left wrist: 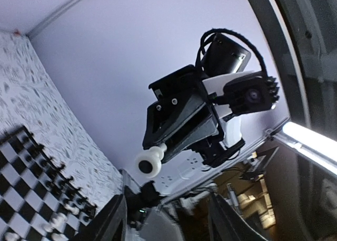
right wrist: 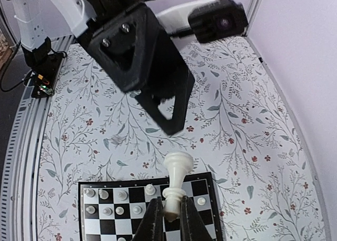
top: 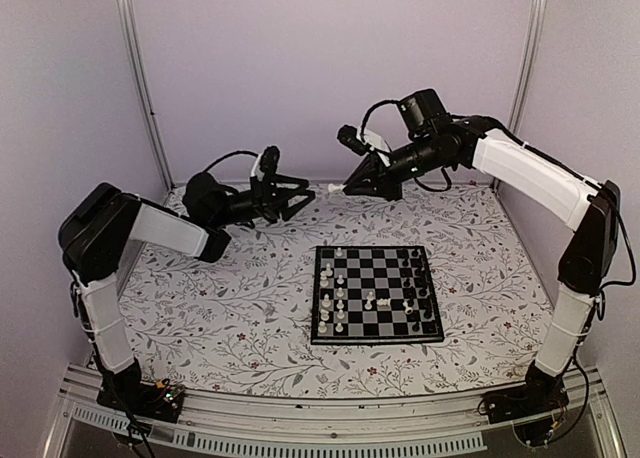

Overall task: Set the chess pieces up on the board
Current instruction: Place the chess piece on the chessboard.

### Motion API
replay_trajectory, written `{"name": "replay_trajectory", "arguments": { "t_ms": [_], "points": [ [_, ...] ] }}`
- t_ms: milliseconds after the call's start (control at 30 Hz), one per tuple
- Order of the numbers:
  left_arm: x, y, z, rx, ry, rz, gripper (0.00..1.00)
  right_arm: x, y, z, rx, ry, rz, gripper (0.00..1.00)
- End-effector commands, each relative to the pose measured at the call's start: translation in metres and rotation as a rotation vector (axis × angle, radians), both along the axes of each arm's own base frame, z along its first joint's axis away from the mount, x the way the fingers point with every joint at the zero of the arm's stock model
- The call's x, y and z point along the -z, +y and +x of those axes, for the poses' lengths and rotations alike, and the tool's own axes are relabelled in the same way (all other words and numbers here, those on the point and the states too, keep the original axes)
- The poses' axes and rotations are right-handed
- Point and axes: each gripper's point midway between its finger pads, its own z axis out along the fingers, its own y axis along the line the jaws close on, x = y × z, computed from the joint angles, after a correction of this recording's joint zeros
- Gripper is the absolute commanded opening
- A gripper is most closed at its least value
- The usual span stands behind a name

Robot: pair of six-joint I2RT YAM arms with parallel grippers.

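I next need to move my right gripper down and back, fingers turning downward, to the empty square between the outermost white pieces and release, as the column has a gap.
The board (top: 372, 339) lies on the floral table right of centre. White pieces (top: 333, 298) stand along its left columns and black pieces (top: 416, 276) along its right. My right gripper (top: 347, 188) is raised high behind the board, shut on a white chess piece (top: 333, 188) held by its top, base outward (right wrist: 177, 184). My left gripper (top: 306, 195) is open and empty, pointing at that piece from a short gap away. In the left wrist view the piece's round base (left wrist: 148, 162) faces me between my open fingers (left wrist: 112, 221). The board also shows in the right wrist view (right wrist: 81, 209).
A loose white piece (top: 381, 303) lies tipped near the board's middle. The board's edge with black pieces shows in the left wrist view (left wrist: 18, 196). Enclosure walls and metal posts (top: 141, 88) bound the floral table (top: 230, 308). The left arm's camera (right wrist: 218, 21) is close to my right gripper.
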Motion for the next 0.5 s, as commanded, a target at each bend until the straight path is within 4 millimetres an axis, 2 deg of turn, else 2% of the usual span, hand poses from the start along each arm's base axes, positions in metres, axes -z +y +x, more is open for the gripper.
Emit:
{"name": "replay_trajectory", "arguments": {
  "t_ms": [0, 33, 67, 100, 133, 167, 233, 300, 333, 400, 467],
  "points": [
    [-0.03, 0.036, 0.022, -0.157, -0.277, 0.206, 0.57, 0.019, -0.017, 0.006, 0.027, -0.049, -0.192, 0.06],
    [-0.028, 0.04, 0.033, -0.211, -0.298, 0.3, 0.59, 0.027, -0.017, 0.005, 0.024, -0.056, -0.236, 0.06],
    [-0.037, 0.046, 0.048, -0.303, -0.381, 0.402, 0.61, 0.034, -0.018, 0.002, 0.019, -0.061, -0.281, 0.07],
    [-0.032, 0.053, 0.06, -0.382, -0.428, 0.532, 0.64, 0.04, -0.018, -0.001, 0.008, -0.077, -0.323, 0.07],
    [-0.031, 0.066, 0.078, -0.513, -0.498, 0.674, 0.65, 0.049, -0.016, -0.004, -0.005, -0.081, -0.363, 0.07],
    [-0.028, 0.078, 0.086, -0.584, -0.552, 0.783, 0.67, 0.055, -0.016, -0.007, -0.013, -0.085, -0.394, 0.07],
    [-0.02, 0.105, 0.095, -0.692, -0.57, 0.921, 0.71, 0.07, -0.012, -0.016, -0.048, -0.079, -0.455, 0.07],
    [-0.02, 0.126, 0.097, -0.785, -0.578, 0.945, 0.75, 0.081, -0.009, -0.022, -0.078, -0.07, -0.499, 0.07],
    [-0.021, 0.136, 0.097, -0.833, -0.577, 0.947, 0.8, 0.086, -0.007, -0.024, -0.09, -0.061, -0.516, 0.07],
    [-0.019, 0.155, 0.095, -0.908, -0.567, 0.953, 0.98, 0.097, -0.004, -0.027, -0.113, -0.038, -0.542, 0.07],
    [-0.017, 0.169, 0.094, -0.958, -0.567, 0.974, 0.99, 0.11, 0.001, -0.029, -0.139, -0.008, -0.569, 0.07]
  ]
}}
